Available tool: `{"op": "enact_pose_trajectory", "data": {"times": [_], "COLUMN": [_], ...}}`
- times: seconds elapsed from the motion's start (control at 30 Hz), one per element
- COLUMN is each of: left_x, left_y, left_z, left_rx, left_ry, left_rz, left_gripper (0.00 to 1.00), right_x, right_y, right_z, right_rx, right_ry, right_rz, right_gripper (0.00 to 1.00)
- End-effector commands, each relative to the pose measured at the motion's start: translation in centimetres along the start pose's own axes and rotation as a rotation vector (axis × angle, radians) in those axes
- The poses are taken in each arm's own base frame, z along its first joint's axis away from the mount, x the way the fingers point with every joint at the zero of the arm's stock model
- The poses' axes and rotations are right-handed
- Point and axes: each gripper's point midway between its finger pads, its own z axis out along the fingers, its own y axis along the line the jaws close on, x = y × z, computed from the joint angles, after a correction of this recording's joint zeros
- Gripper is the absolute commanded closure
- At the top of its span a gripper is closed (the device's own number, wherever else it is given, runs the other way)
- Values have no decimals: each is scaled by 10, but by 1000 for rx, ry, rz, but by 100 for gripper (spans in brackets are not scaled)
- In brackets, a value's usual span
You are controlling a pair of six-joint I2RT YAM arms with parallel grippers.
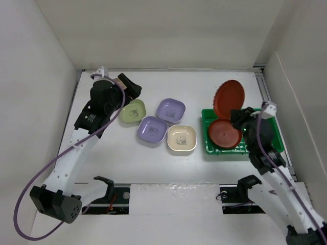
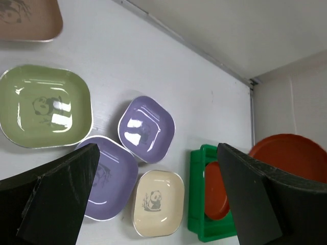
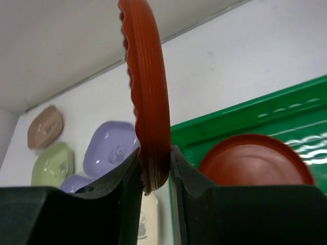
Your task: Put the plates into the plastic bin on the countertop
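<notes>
The robot's right gripper next needs to lower the upright red plate toward the green bin and tilt it downward over the second red plate lying there [image 1: 225, 134] [image 3: 256, 162].
My right gripper [image 1: 239, 118] is shut on the rim of a round red plate [image 1: 230, 98], holding it upright on edge over the green plastic bin [image 1: 212, 148]; the grip shows in the right wrist view [image 3: 155, 173]. A second red plate [image 1: 225, 133] lies flat in the bin. On the white countertop [image 1: 230, 173] sit a light green plate [image 1: 133, 111], two lavender plates [image 1: 170, 109] [image 1: 152, 129] and a cream panda plate [image 1: 181, 138]. My left gripper [image 1: 132, 88] is open and empty above the far left; the tan-pink plate [image 2: 28, 20] lies below it.
White walls [image 1: 46, 76] close in the countertop on the left, back and right. A metal rail [image 1: 268, 94] runs along the right side just beyond the bin. The arm bases and a black cable [image 1: 36, 178] sit at the near edge.
</notes>
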Motion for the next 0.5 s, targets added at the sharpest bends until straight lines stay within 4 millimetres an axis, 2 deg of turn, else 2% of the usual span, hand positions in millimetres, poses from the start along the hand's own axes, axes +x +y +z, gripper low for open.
{"op": "enact_pose_trajectory", "data": {"times": [0.0,0.03,0.07,0.13,0.2,0.27,0.33,0.47], "left_x": [19,23,31,35,35,36,35,39], "left_y": [-4,-4,1,0,1,5,8,15], "left_z": [10,11,15,16,16,16,10,6], "left_rx": [61,72,63,75,76,60,54,40], "left_ry": [66,77,102,116,116,119,111,113], "left_rz": [33,33,34,34,44,54,63,73], "left_gripper": [0,0,0,0,0,0,0,0], "right_x": [-3,-3,-3,3,16,23,36,49], "right_y": [-29,-35,-51,-63,-76,-77,-88,-80], "right_z": [-24,-27,-29,-31,-34,-37,-39,-43], "right_rx": [38,52,100,122,138,121,151,87], "right_ry": [22,32,38,66,117,147,200,269], "right_rz": [51,54,62,73,94,110,118,117], "right_gripper": [100,100,100,100,100,100,100,100]}}
